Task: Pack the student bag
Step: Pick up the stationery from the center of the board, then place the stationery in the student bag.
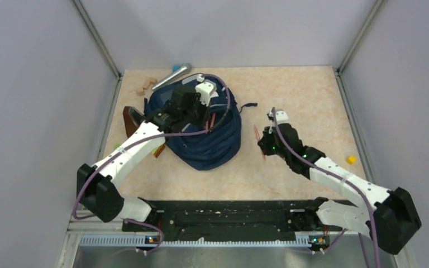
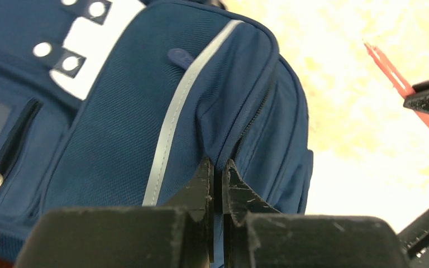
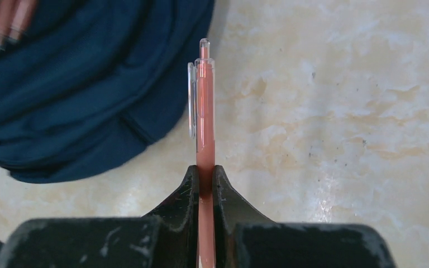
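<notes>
My left gripper should draw the bag's fold to the right in the top view, toward the right gripper's pen, before release, as that pen is outside the bag.
The student bag (image 1: 206, 145) is a navy-blue backpack with grey stripes, lying at the left middle of the table. My left gripper (image 1: 205, 114) is over the bag's top. In the left wrist view its jaws (image 2: 218, 167) are shut on a fold of the bag's fabric (image 2: 117, 111) beside a zipper. My right gripper (image 1: 265, 144) is to the right of the bag, shut on a pink pen (image 1: 258, 139). In the right wrist view the pen (image 3: 205, 106) sticks out straight beyond the jaws (image 3: 205, 173), above the table and beside the bag's edge (image 3: 89, 84).
A silver cylinder (image 1: 180, 71) and wooden blocks (image 1: 145, 87) lie behind the bag. A brown object (image 1: 131, 120) stands to its left. A yellow block (image 1: 351, 159) lies at the far right. Pink pen ends (image 3: 8, 19) show at the bag. Grey walls close in three sides.
</notes>
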### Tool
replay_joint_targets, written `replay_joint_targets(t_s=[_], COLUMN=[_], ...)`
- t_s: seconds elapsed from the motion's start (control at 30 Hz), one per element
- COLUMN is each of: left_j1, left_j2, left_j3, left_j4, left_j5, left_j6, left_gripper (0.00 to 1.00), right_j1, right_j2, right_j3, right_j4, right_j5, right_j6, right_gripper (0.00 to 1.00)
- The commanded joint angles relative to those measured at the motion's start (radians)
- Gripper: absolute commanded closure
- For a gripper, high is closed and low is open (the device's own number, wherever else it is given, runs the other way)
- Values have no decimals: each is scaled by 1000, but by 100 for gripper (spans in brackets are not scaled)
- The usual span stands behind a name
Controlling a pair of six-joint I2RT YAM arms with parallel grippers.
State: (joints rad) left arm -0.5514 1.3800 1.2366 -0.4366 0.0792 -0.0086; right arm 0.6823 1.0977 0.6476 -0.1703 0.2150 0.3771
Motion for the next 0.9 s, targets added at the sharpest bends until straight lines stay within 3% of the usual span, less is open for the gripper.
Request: replay_joint_targets(t_s=[0.0,0.37,0.63,0.87], left_j1=[-90,-221,-251,-251], left_j2=[47,199,140,55], left_j3=[87,215,80,-48], left_j4=[85,142,346,387], left_j5=[162,173,149,101], left_j6=[-40,-185,-320,-346], left_gripper=[100,100,100,100], right_j1=[-38,-38,-40,-41], right_j2=[-125,-232,-187,-53], right_j3=[15,-27,-55,-51], right_j4=[-41,11,67,292], right_j5=[-135,-339,-346,-405], right_j6=[1,139,227,327], right_gripper=[100,100,100,100])
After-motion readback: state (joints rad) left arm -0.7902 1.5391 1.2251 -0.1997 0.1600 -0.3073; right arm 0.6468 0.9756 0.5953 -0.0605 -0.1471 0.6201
